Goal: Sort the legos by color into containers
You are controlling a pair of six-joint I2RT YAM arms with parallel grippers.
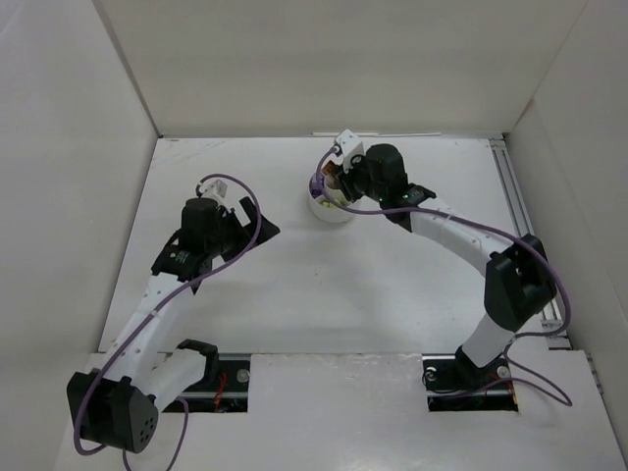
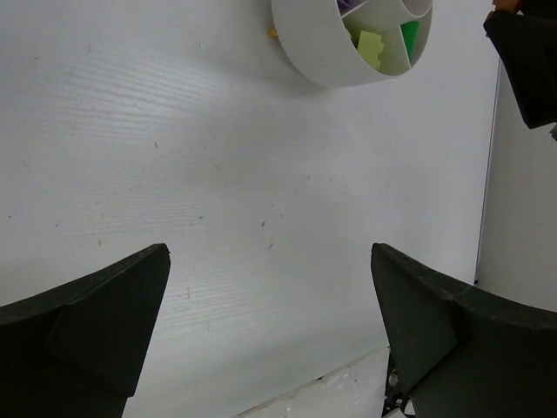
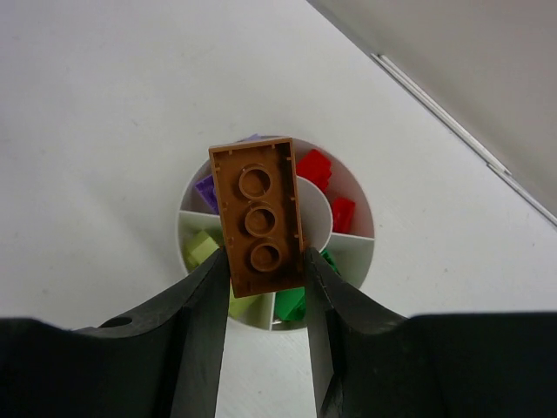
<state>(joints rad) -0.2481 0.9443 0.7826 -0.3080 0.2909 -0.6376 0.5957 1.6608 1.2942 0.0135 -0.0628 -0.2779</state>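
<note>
The wedges around the centre well hold other colours, so my right gripper will next move down and bring the orange-brown lego (image 3: pixel 258 214) over that well to open.
My right gripper (image 3: pixel 265 261) is shut on an orange-brown lego (image 3: pixel 258 214), held hollow underside up above the round white dish (image 3: pixel 362 259). The dish's wedge containers hold red legos (image 3: pixel 326 187), a purple one (image 3: pixel 207 193), lime-yellow ones (image 3: pixel 198 250) and green ones (image 3: pixel 291 305); the centre well is mostly hidden by the held brick. From above, the right gripper (image 1: pixel 337 175) covers the dish (image 1: pixel 327 210) at mid-back of the table. My left gripper (image 2: pixel 270 261) is open over bare table, left of the dish (image 2: pixel 313 52), with nothing between its fingers; lime-yellow (image 2: pixel 370 48) and green (image 2: pixel 409 37) legos show inside.
White walls enclose the table on the left, back and right. A metal rail (image 1: pixel 525 211) runs along the right edge. A small orange speck (image 2: pixel 272 33) lies beside the dish on its left in the left wrist view.
</note>
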